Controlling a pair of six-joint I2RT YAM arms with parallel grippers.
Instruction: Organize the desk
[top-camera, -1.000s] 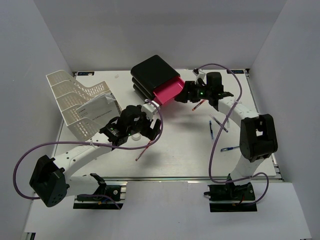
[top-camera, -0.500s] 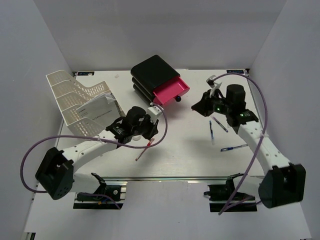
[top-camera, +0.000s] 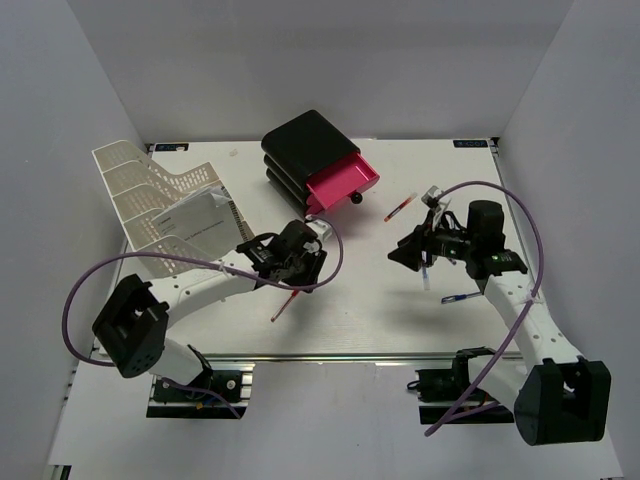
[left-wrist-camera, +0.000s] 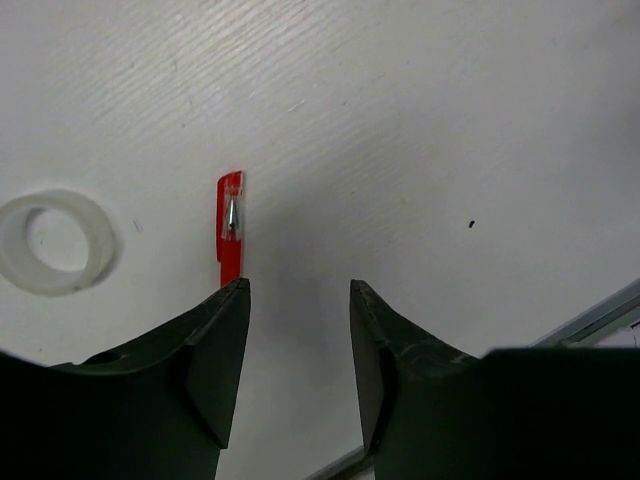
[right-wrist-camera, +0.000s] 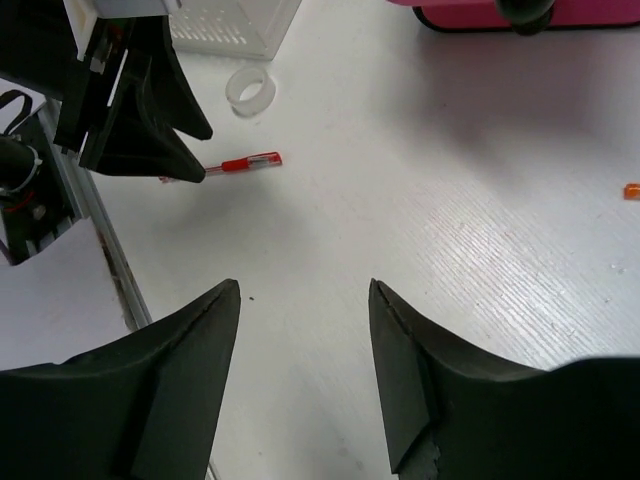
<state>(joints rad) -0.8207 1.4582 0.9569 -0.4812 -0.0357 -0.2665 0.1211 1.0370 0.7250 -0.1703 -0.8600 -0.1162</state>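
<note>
The pen lies beside the finger gap, so the left gripper next needs to move down and to the left in the wrist view, onto the red pen's grip.
The white desk carries loose pens. A red pen lies just in front of my left gripper, which is open and empty. In the left wrist view the pen pokes out beyond the left fingertip, beside the gap rather than in it. A second red pen lies near the pink drawer. My right gripper is open and empty, high over the desk's middle right. Blue pens lie beside and under the right arm.
A black drawer unit with an open pink drawer stands at the back. A white mesh paper tray holds a notebook at the left. A white tape ring lies by the red pen. A metal rail runs along the front.
My right gripper has pulled back from the pink drawer toward the front; a red pen now lies on the desk by the drawer. My left gripper has moved right, closer to its red pen.
</note>
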